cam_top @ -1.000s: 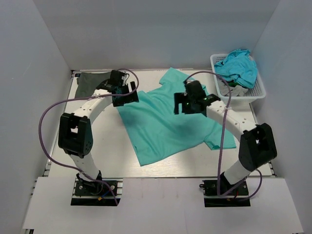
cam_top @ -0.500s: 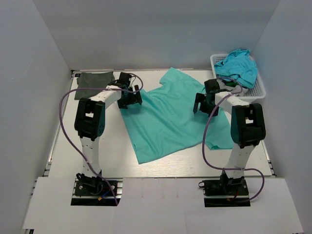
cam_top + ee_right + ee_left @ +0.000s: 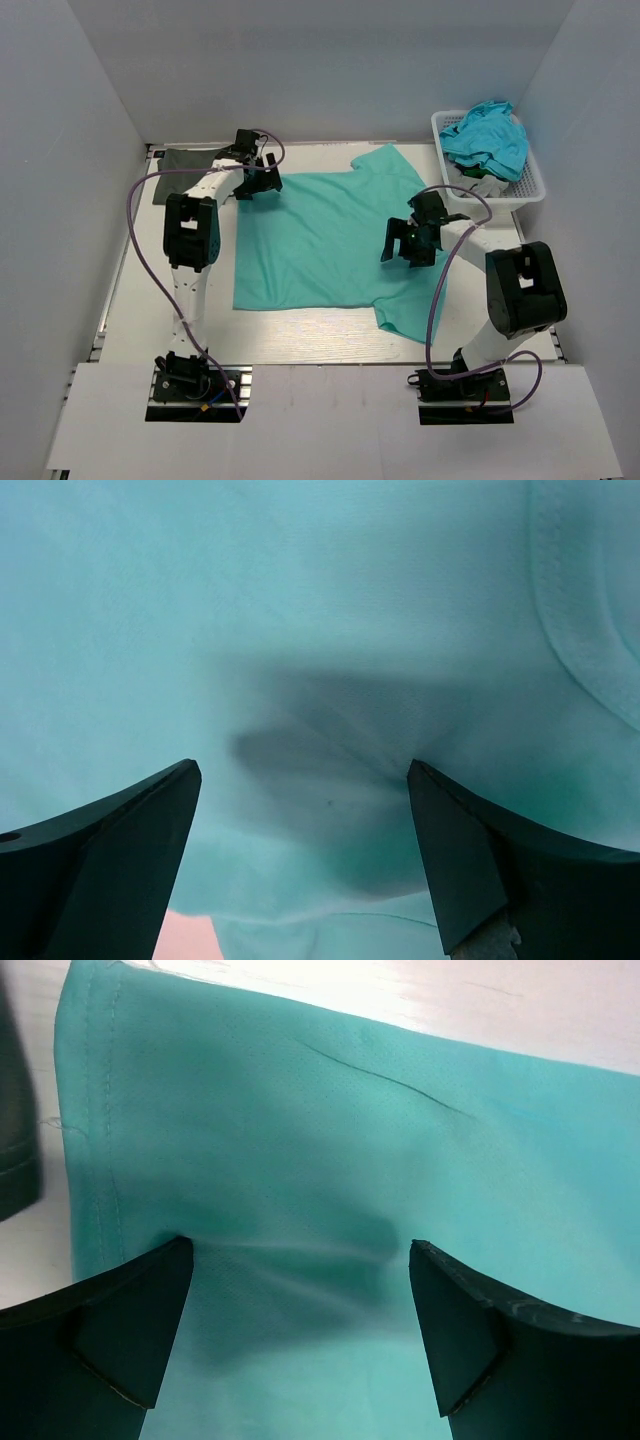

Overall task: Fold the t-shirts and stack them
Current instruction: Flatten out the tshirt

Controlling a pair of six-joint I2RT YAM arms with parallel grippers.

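The near hem corner [image 3: 241,301] is next for my left gripper. It will lift from the t-shirt's far corner, move back along the hem and lower there.
The teal-green t-shirt [image 3: 320,235] lies spread flat on the table's middle. It fills the left wrist view [image 3: 330,1140] and the right wrist view [image 3: 300,610]. My left gripper [image 3: 258,182] is open over the shirt's far left corner, beside its stitched hem [image 3: 95,1130]. My right gripper [image 3: 403,243] is open over the shirt's right side, near a seam [image 3: 580,640]. Both hold nothing. The dark olive-green t-shirt [image 3: 185,162] lies folded at the far left corner; a sliver of it shows in the left wrist view [image 3: 15,1130].
A white basket [image 3: 530,185] with more teal cloth [image 3: 487,135] heaped in it stands at the far right. White walls close in the table on three sides. The arm cables loop over the table.
The teal shirt has gone from skewed and crumpled to spread flat. My left gripper moved a little farther back. My right gripper moved nearer and right, onto the shirt's right side.
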